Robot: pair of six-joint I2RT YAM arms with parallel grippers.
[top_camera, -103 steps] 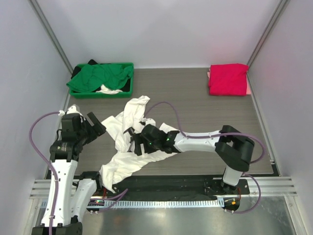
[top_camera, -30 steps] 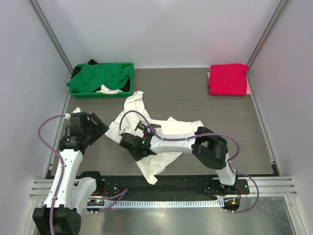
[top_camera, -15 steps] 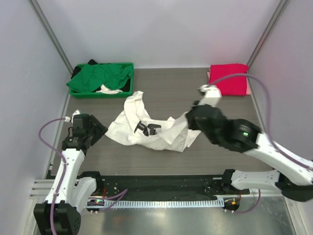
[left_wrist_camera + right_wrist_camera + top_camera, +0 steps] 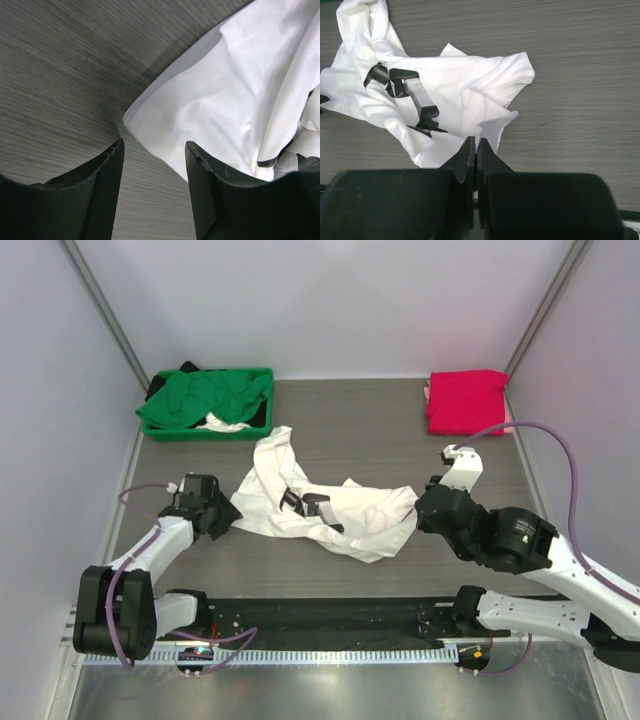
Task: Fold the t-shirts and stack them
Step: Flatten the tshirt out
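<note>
The cloth lies crumpled, so my right gripper will next lift high, swing outward and down, and release the fold while still well above the table, letting it drop beside the pink-red t-shirt.
A crumpled white t-shirt (image 4: 335,512) with a black print (image 4: 415,97) lies in the middle of the table. My right gripper (image 4: 476,144) is shut on a raised fold at its right edge; in the top view the right gripper (image 4: 418,513) sits at the cloth's right end. My left gripper (image 4: 154,150) is open and low over the table, with the white t-shirt's (image 4: 225,90) left corner just ahead of its fingertips and bare wood between them. From above, the left gripper (image 4: 224,519) touches that corner's edge. A folded pink-red t-shirt (image 4: 466,402) lies at the back right.
A green plastic bin (image 4: 258,374) at the back left holds a green t-shirt (image 4: 200,398) and some white and dark cloth. White walls with metal rails close the table on both sides. A purple cable (image 4: 560,455) arcs over my right arm.
My right arm has drawn the shirt's front part rightward and higher. My left gripper has moved in to the shirt's left corner, and its jaws have narrowed.
</note>
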